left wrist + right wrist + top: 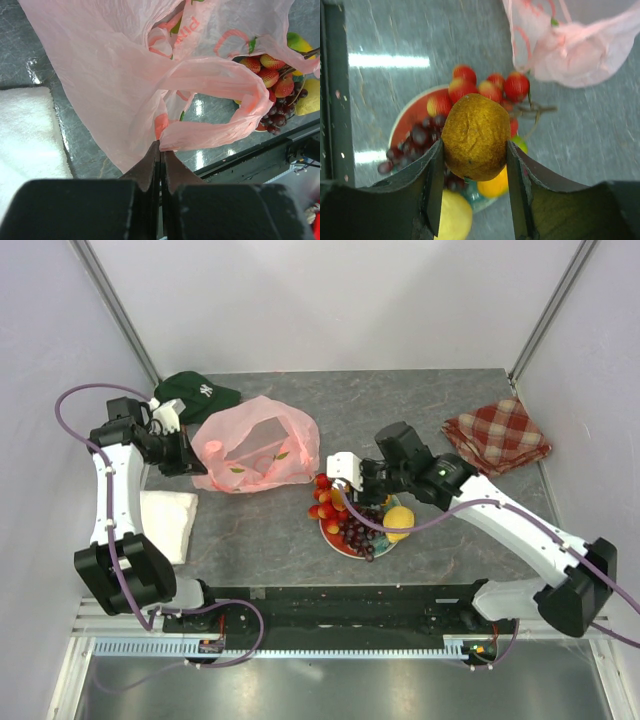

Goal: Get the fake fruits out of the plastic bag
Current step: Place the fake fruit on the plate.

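The brown-green fruit is still above the plate in my right gripper. I need to lower it onto the spot (373,514) (472,185) between the dark grapes and the orange-yellow fruit.
The pink plastic bag (255,445) lies crumpled at the back left, and my left gripper (161,145) is shut on a fold of it (125,75). My right gripper (474,145) is shut on a brown-green fruit (475,125), held just above the red plate (407,115). The plate carries red berries (490,87), dark grapes (420,137), a yellow lemon (452,217) and an orange-yellow fruit (495,182). From above, the right gripper (350,498) hangs over the plate (335,545) with its berries (325,502) and lemon (400,523). The bag is open and looks empty.
A dark green cap (195,392) sits behind the bag. A red-checked cloth (497,435) lies at the back right. A white folded towel (168,520) rests by the left arm's side. Side walls close in the table left and right.
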